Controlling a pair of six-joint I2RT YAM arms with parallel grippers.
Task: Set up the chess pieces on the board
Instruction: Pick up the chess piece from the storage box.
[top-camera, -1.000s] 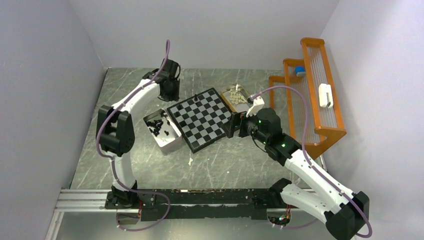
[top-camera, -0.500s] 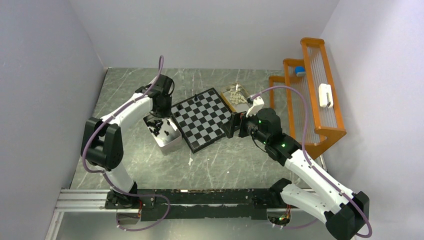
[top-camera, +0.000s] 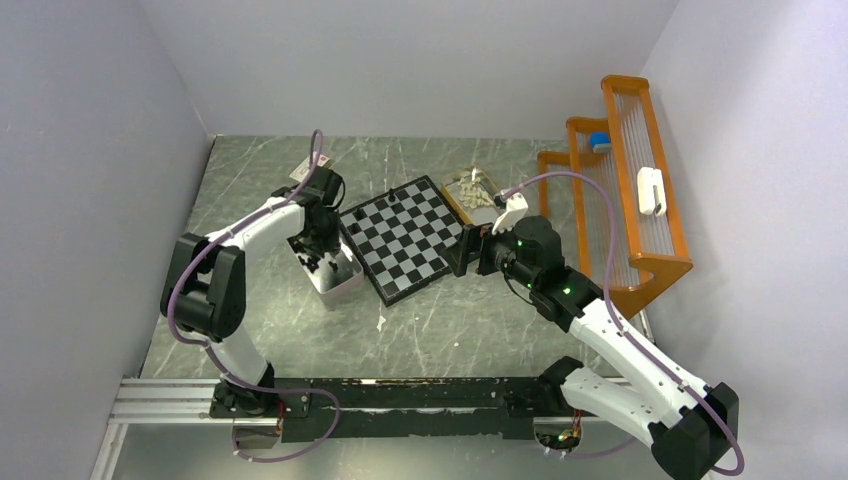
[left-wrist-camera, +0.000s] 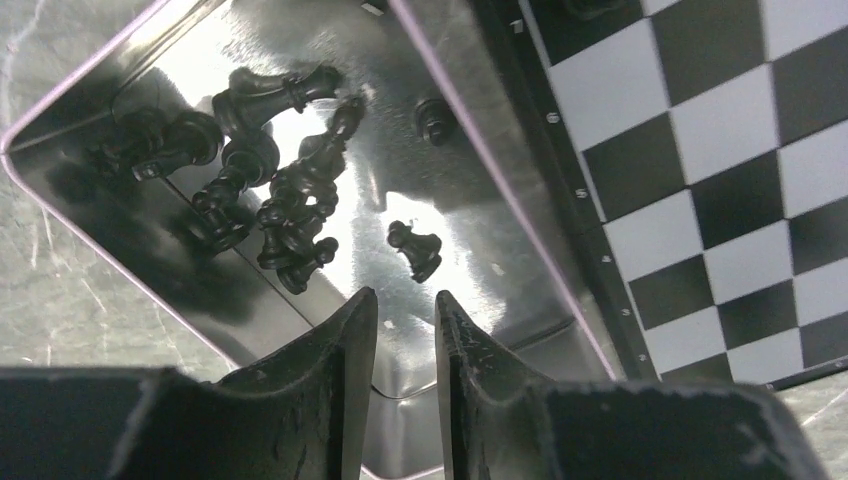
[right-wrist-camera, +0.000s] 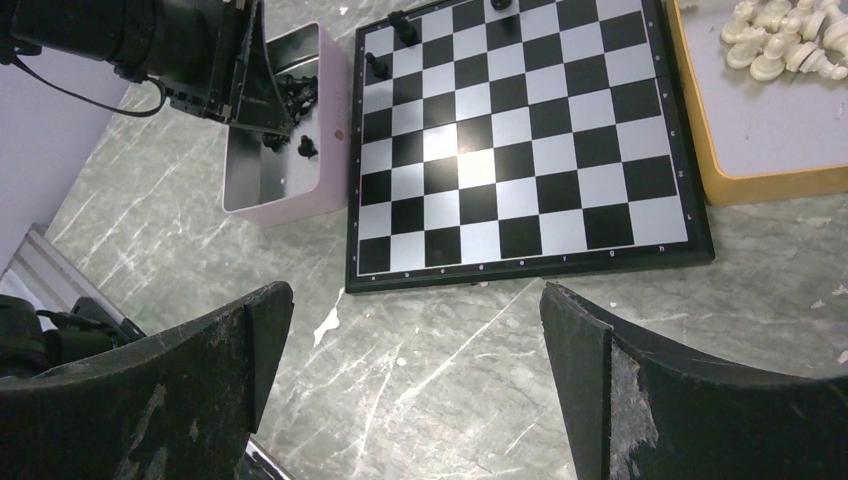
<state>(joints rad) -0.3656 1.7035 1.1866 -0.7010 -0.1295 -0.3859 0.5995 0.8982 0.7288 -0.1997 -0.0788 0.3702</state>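
Observation:
My left gripper will go down next and turn its fingers to fit on both sides of the body of the fallen lone pawn (top-camera: 333, 265) (left-wrist-camera: 415, 250) below it, which lies at a slant across the gap between them.
The board (top-camera: 400, 240) lies mid-table; it also shows in the right wrist view (right-wrist-camera: 520, 130) and the left wrist view (left-wrist-camera: 720, 150). Three black chess pieces (right-wrist-camera: 377, 65) stand at its far left corner. Several more black pieces (left-wrist-camera: 270, 190) lie in a metal tin (top-camera: 338, 285) left of the board, one pawn (left-wrist-camera: 415, 248) apart from the pile. My left gripper (left-wrist-camera: 406, 297) hovers low over the tin (left-wrist-camera: 480, 150), jaws a narrow gap apart and empty. My right gripper (right-wrist-camera: 415, 290) is wide open and empty over bare table near the board's right edge.
Cream-white pieces (right-wrist-camera: 785, 40) lie in a tan tray (right-wrist-camera: 760, 185) right of the board. An orange rack (top-camera: 630, 200) stands at the far right. A white scrap (right-wrist-camera: 325, 325) lies on the table near the board's front corner. Grey walls close in three sides.
My left arm has swung from the board's far left corner back toward me and now sits over the tin. The right arm has not moved.

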